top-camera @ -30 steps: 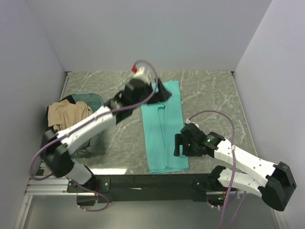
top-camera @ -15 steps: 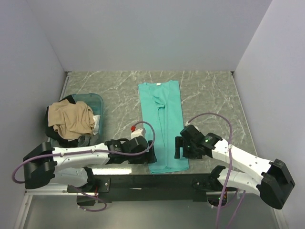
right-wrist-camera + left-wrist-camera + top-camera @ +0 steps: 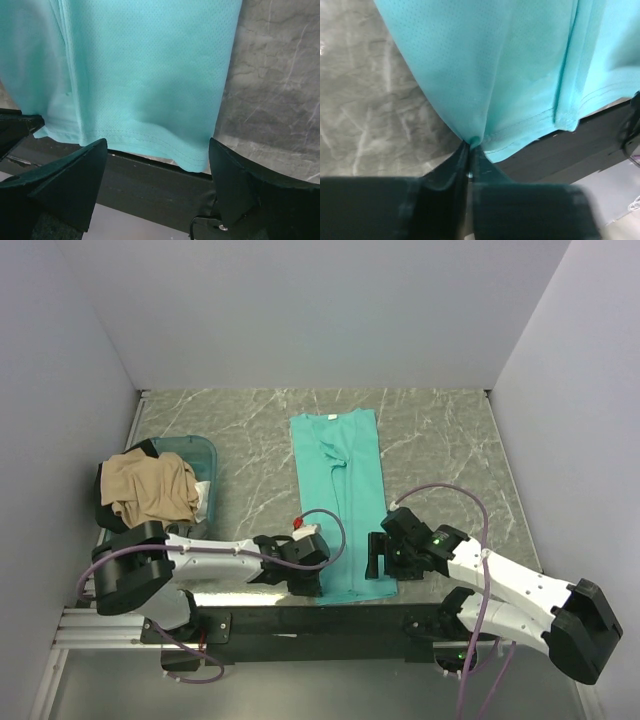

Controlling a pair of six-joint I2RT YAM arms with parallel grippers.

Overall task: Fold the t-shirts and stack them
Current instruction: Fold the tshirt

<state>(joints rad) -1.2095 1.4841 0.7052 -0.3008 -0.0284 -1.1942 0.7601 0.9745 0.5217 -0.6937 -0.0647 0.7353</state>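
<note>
My left gripper already pinches the other hem corner. I will move my right gripper down and ease back next onto that free hem corner (image 3: pixel 390 592) (image 3: pixel 195 163), which lies loose.
A teal t-shirt (image 3: pixel 345 502) lies folded into a long strip down the middle of the marble table, its hem at the near edge. My left gripper (image 3: pixel 311 584) is shut on the hem's near-left corner; the left wrist view shows the teal t-shirt (image 3: pixel 510 75) pinched into a peak between the fingertips of the left gripper (image 3: pixel 470 145). My right gripper (image 3: pixel 376 555) stands open just above the hem's near-right corner. In the right wrist view the teal t-shirt (image 3: pixel 150 75) lies ahead of the right gripper (image 3: pixel 157 150), whose jaws stand wide with nothing between them. A tan t-shirt (image 3: pixel 150 488) sits heaped over darker cloth at the left.
A translucent bluish tub (image 3: pixel 198 455) at the left holds the heap of shirts. A black rail (image 3: pixel 330 620) runs along the table's near edge just below the hem. Grey walls close in the back and both sides.
My left arm swung from the shirt's far end down to the near-left hem corner and shut on it. My right gripper edged slightly nearer the hem and stayed open.
</note>
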